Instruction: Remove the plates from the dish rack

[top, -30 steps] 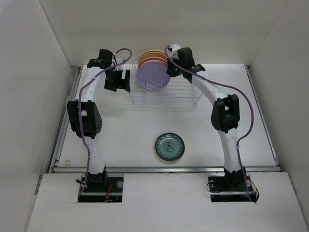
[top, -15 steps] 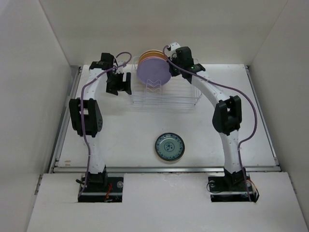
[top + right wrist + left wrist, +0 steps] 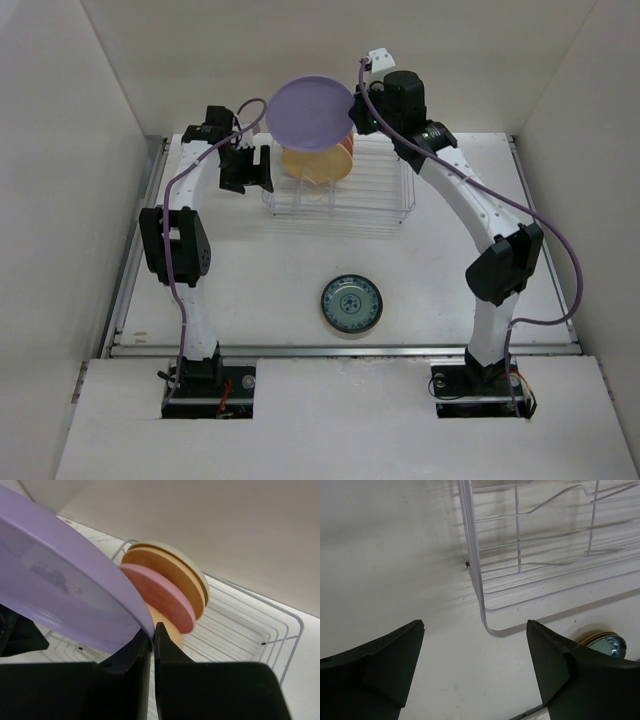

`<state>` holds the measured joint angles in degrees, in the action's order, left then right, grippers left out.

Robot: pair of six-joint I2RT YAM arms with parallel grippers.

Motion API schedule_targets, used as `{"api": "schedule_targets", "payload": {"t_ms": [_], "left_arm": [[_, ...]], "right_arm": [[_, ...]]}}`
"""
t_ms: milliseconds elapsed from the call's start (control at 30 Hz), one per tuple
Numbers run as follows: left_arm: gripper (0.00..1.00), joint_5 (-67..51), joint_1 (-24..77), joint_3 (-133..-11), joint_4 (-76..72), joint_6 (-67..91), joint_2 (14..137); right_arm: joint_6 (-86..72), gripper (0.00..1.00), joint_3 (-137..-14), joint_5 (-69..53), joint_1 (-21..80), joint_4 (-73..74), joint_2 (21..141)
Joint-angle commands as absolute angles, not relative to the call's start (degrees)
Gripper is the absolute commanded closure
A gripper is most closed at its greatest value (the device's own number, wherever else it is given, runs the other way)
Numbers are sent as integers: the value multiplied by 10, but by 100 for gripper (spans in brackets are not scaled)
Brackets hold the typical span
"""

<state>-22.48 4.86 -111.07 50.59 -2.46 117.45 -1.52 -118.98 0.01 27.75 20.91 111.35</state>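
Observation:
My right gripper will next move back and down to let go of the lavender plate (image 3: 308,112), because the bare table beside the blue-green plate is below the gripper, toward my base.
My right gripper (image 3: 352,112) is shut on the rim of the lavender plate (image 3: 308,112) and holds it lifted above the white wire dish rack (image 3: 385,205). In the right wrist view the lavender plate (image 3: 65,595) fills the left, pinched at the gripper (image 3: 152,632). Pink (image 3: 160,597), amber (image 3: 172,572) and cream (image 3: 192,562) plates stand upright in the rack (image 3: 255,625). My left gripper (image 3: 250,170) is open and empty by the rack's left end; its view (image 3: 475,645) shows the rack's corner (image 3: 480,585). A dark blue-green patterned plate (image 3: 351,305) lies flat on the table.
White walls enclose the table on the left, back and right. A metal rail (image 3: 340,350) runs along the table's near edge. The blue-green plate's edge (image 3: 602,642) shows past my left gripper's right finger.
My right gripper has lifted the lavender plate up out of the rack, exposing the amber and pink plates behind it. The left arm has barely moved.

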Motion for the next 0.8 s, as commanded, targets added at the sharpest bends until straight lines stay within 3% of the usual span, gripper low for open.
{"api": "schedule_targets", "payload": {"t_ms": [0, 167, 333, 500, 567, 767], "left_arm": [[19, -229, 49, -1114, 522, -16, 1150], [18, -179, 31, -1128, 514, 0, 1136], [16, -117, -14, -1143, 492, 25, 1114], [16, -118, -25, -1184, 458, -2, 1108], [21, -137, -19, -1205, 453, -17, 1128], [30, -220, 29, -1259, 449, -99, 1159]], "right_arm": [[-35, 100, -1176, -5, 280, 199, 1107], [-30, 100, -1176, -116, 280, 299, 1096], [-7, 100, -1050, -281, 315, 386, 1071], [-1, 100, -962, -287, 384, 398, 1082], [-14, 100, -942, -293, 396, 373, 1103], [-82, 100, -982, -240, 408, 350, 1178]]}}
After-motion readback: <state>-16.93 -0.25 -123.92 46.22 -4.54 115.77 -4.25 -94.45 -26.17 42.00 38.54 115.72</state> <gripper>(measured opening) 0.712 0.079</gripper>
